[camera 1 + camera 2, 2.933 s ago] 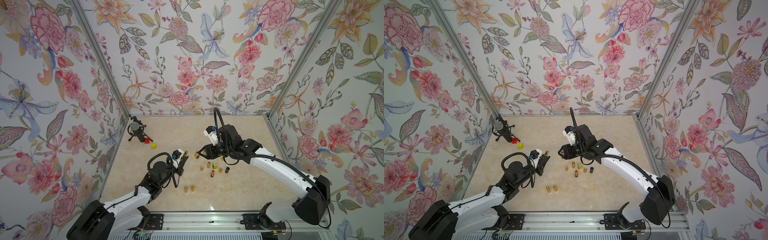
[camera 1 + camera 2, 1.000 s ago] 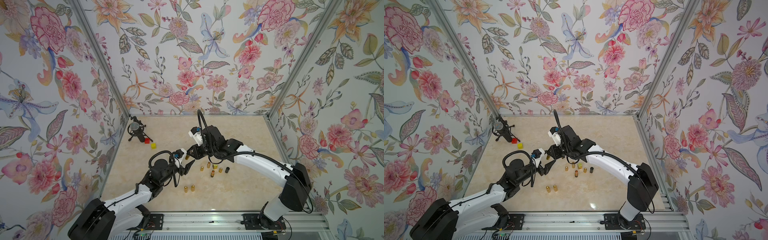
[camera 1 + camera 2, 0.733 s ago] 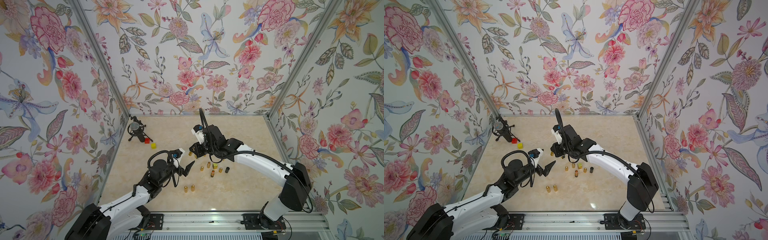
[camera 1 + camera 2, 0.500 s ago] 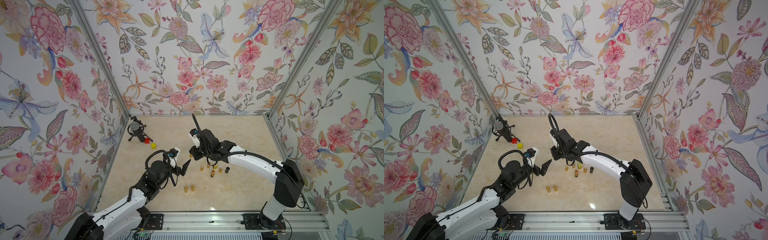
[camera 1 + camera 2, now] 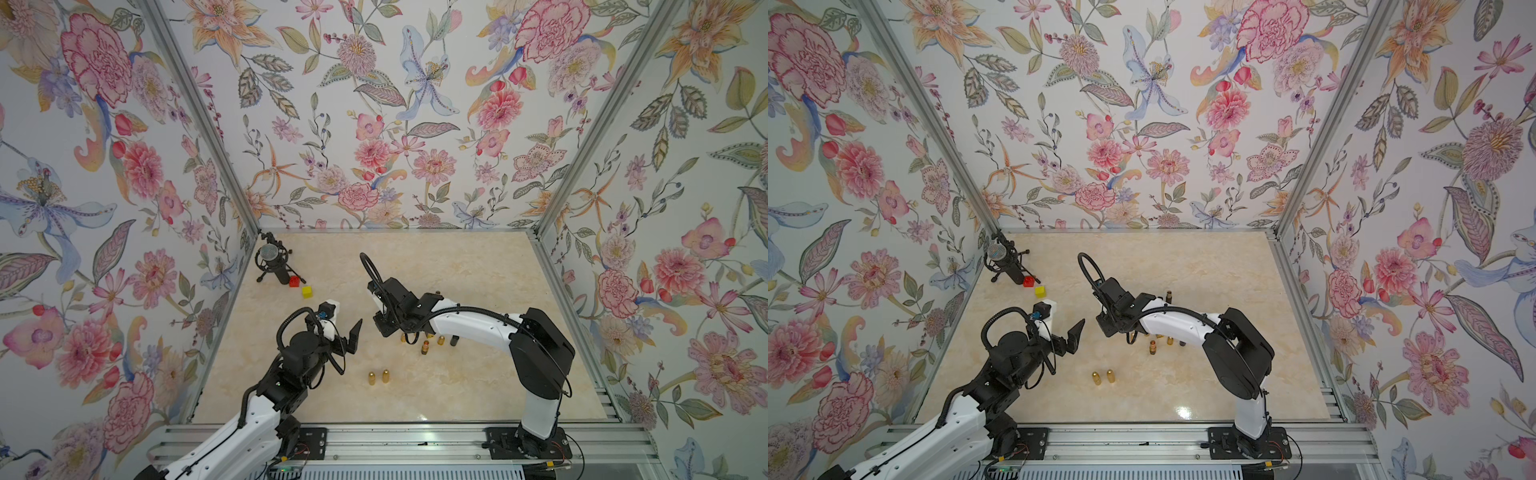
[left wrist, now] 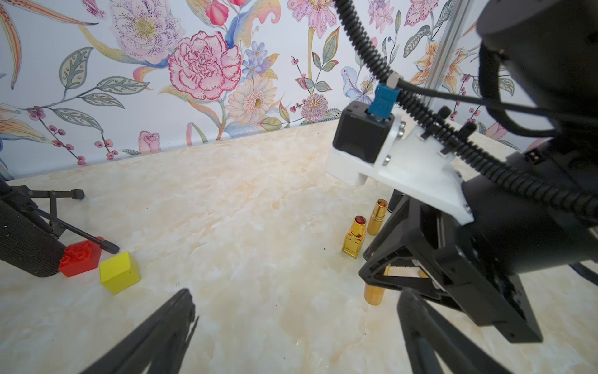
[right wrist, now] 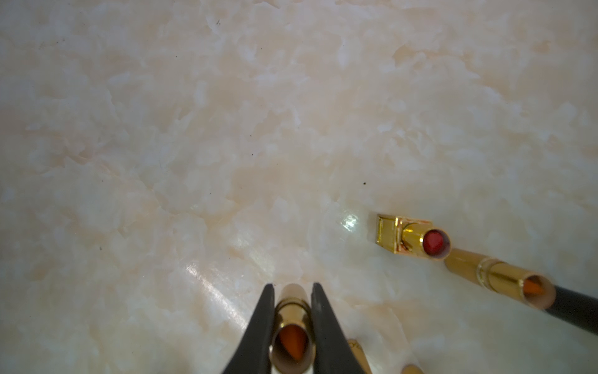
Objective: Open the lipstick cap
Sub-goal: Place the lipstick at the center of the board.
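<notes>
The round gold lipstick (image 7: 293, 311) has its lower end hanging clear of the table, so my right gripper needs to lower to the bare marble below and let go of it there.
My right gripper (image 7: 293, 289) is shut on a round gold lipstick (image 7: 293, 311). The lipstick's top is uncovered and the orange stick shows inside the tube. It hangs low over the marble table, and its lower end shows under the right gripper in the left wrist view (image 6: 373, 293). My left gripper (image 6: 297, 311) stands wide open with nothing between its fingers. It sits a little to the left of the right gripper in both top views (image 5: 353, 332) (image 5: 1075, 332). I cannot tell which piece on the table is this lipstick's cap. Two gold round-topped pieces (image 5: 378, 376) stand near the front.
Beside the held lipstick stand a square gold lipstick with a red stick (image 7: 411, 239), a round gold one with an orange tip (image 7: 498, 280) and a black tube (image 7: 576, 311). At the back left are a microphone on a tripod (image 5: 270, 259), a red brick (image 5: 294, 281) and a yellow cube (image 5: 307, 291).
The two grippers were close together a second ago. The left gripper has opened fully and drawn back to the left. The right gripper has come down toward the table with the lipstick.
</notes>
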Available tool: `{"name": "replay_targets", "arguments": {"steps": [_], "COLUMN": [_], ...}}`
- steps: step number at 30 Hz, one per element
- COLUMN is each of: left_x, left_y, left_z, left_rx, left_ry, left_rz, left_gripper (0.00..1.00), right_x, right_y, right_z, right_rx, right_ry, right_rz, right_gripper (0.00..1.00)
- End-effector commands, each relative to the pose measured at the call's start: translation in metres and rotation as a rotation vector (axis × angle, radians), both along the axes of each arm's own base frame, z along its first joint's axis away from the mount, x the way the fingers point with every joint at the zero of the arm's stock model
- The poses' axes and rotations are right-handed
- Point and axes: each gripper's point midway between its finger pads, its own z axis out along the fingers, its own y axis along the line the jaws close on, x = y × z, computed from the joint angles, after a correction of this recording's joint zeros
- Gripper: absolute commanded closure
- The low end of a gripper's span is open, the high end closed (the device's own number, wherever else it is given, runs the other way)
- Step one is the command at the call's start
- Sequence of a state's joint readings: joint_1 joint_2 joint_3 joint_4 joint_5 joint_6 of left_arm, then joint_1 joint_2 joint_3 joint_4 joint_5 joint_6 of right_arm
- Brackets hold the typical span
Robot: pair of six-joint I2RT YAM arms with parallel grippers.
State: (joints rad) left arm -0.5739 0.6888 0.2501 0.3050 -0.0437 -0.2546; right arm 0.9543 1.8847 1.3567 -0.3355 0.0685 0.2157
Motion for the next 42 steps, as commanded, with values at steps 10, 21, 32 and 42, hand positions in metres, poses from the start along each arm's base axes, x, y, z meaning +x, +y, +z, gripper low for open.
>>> {"name": "replay_targets", "arguments": {"steps": [10, 21, 32, 42], "left_x": [0.003, 0.004, 0.005, 0.004], "left_y": [0.010, 0.008, 0.008, 0.008], "left_z": [-0.009, -0.010, -0.011, -0.011], "left_rx": [0.010, 0.011, 0.010, 0.006], "left_ry": [0.023, 0.024, 0.022, 0.022], "left_rz": [0.050, 0.046, 0.046, 0.045], "left_gripper": [0.01, 0.01, 0.01, 0.01], "right_x": [-0.002, -0.002, -0.007, -0.006], "right_y": [0.003, -0.002, -0.006, -0.004], "right_z": [-0.033, -0.044, -0.048, -0.041], "right_rx": [0.000, 0.008, -0.004, 0.004], "right_ry": [-0.050, -0.056, -0.063, -0.079], "right_rz": [0.017, 0.004, 0.009, 0.006], "right_gripper": [0.81, 0.80, 0.74, 0.66]}}
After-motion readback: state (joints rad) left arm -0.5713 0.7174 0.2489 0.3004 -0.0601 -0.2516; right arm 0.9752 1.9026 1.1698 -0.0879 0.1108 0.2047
